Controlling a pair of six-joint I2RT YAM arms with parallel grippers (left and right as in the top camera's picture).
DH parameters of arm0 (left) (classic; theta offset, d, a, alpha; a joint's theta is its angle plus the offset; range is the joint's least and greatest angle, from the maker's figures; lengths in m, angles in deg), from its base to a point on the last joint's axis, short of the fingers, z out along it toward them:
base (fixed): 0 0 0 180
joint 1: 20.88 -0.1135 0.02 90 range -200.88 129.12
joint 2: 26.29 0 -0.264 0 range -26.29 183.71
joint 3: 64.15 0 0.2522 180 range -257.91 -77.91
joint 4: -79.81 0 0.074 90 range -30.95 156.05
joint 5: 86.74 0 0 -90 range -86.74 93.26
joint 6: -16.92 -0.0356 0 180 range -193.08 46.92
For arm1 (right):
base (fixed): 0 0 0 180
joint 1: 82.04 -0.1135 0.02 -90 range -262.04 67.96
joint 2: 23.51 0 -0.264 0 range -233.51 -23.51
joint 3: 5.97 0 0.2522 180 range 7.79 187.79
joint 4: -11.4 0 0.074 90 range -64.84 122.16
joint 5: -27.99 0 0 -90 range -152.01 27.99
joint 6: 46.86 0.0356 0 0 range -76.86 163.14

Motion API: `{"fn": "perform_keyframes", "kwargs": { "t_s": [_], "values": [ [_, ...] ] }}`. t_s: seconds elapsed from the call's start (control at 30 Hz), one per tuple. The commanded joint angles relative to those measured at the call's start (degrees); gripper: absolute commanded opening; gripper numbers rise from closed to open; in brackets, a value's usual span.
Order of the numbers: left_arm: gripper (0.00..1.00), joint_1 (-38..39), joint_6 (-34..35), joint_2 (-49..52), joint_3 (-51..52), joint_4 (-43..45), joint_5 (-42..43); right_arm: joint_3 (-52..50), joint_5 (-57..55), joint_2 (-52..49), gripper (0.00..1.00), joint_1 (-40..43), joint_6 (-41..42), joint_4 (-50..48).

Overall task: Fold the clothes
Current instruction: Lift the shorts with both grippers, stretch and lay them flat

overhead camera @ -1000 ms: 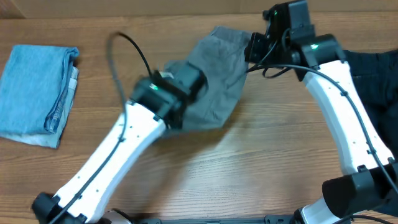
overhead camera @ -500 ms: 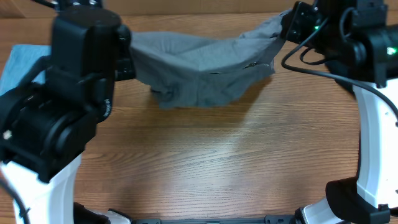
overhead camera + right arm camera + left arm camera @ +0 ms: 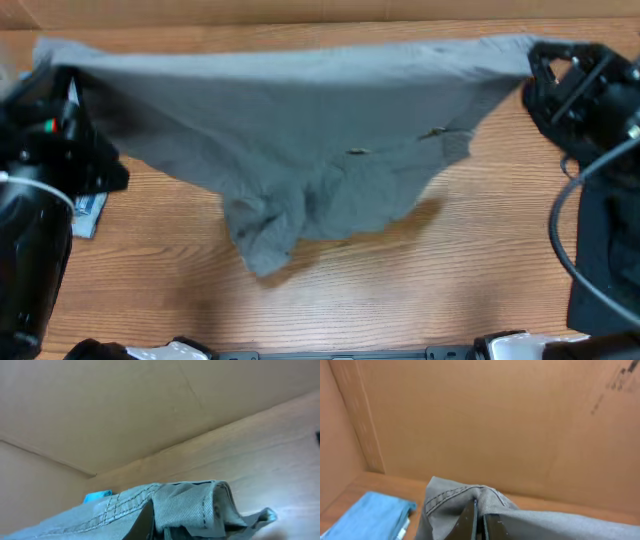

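Observation:
My right gripper will next move outward toward the cardboard wall and lower the corner of the shorts' waistband to the table.
The mid-grey shorts (image 3: 300,110) hang stretched wide across the overhead view, held up by both arms well above the wooden table; the lower part sags in a bunch (image 3: 270,235). My left gripper (image 3: 479,522) is shut on the left corner of the shorts (image 3: 455,500) and shows at the left in the overhead view (image 3: 55,70). My right gripper (image 3: 160,527) is shut on the right corner of the shorts (image 3: 200,500) and shows at the right (image 3: 535,65). The light-blue garment (image 3: 365,515) lies folded at the far left. The black garment (image 3: 605,240) lies at the right edge.
A cardboard wall (image 3: 495,420) stands behind the table. The wooden table top (image 3: 400,300) shows below the hanging shorts. The right arm's cable (image 3: 565,200) loops near the black garment.
Both arms have risen toward the camera and spread apart, lifting the shorts from a sagging span into a wide taut sheet. The blue garment is now mostly hidden behind the left arm overhead.

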Motion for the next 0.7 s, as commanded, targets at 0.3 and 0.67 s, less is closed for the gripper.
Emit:
{"fn": "perform_keyframes", "kwargs": {
  "t_s": [0.3,0.67],
  "values": [
    [0.04,-0.26,4.22,6.49,4.15,-6.56,0.15,-1.05,-9.11,-0.68,0.04,0.52,2.82,5.20],
    [0.04,-3.15,3.82,31.12,5.22,0.70,-2.23,-4.74,-15.28,-21.97,0.04,1.01,2.86,-3.30]
  ]
}}
